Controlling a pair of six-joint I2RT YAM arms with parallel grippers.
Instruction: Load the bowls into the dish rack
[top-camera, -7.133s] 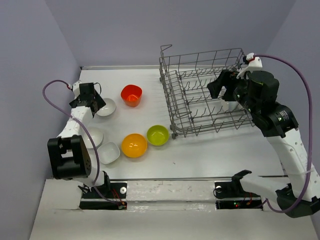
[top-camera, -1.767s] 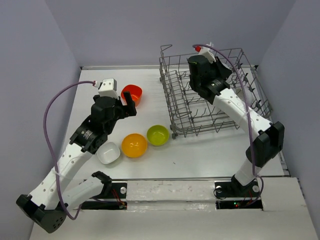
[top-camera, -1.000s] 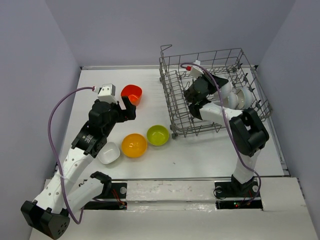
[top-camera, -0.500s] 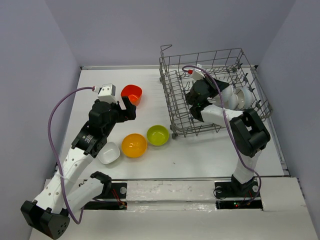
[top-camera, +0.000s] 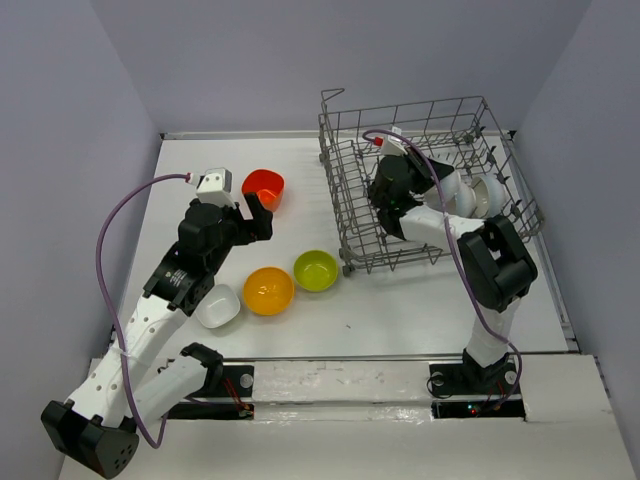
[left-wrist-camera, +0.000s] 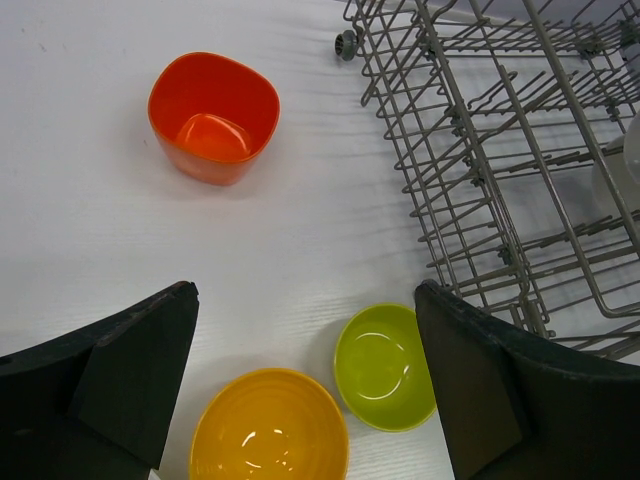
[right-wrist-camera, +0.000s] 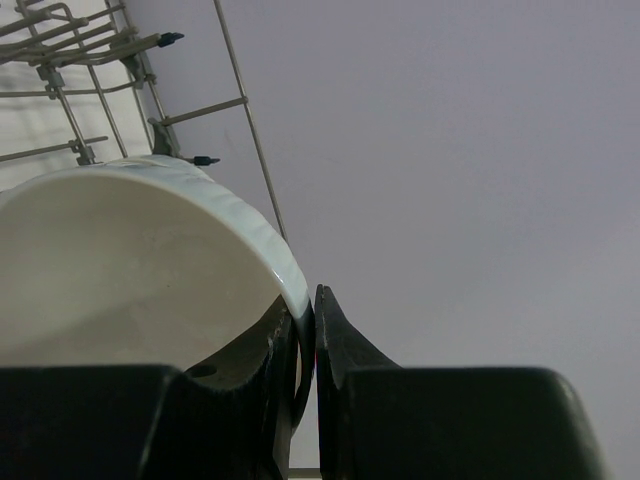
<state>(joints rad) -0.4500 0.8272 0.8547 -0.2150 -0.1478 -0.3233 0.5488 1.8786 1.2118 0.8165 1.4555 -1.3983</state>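
Note:
The held white bowl goes down into the rack space beside the white bowls next, since it lines up with their row. My right gripper then releases its rim.
The grey wire dish rack stands at the back right. My right arm reaches into it, and my right gripper is shut on the rim of a white bowl. White bowls show in the rack's right part. My left gripper hangs open over the table, holding nothing. It hovers between the red-orange bowl, the lime green bowl and the orange-yellow bowl. Another white bowl lies on the table beside the left arm.
The rack's near-left corner and its wheel stand close to the green bowl. Purple walls enclose the table on the left, back and right. A purple cable loops off the left arm.
The right wrist has moved down into the rack, now gripping the white bowl. The left arm has risen and moved towards the coloured bowls; one white bowl has left the table, and the coloured bowls have not moved.

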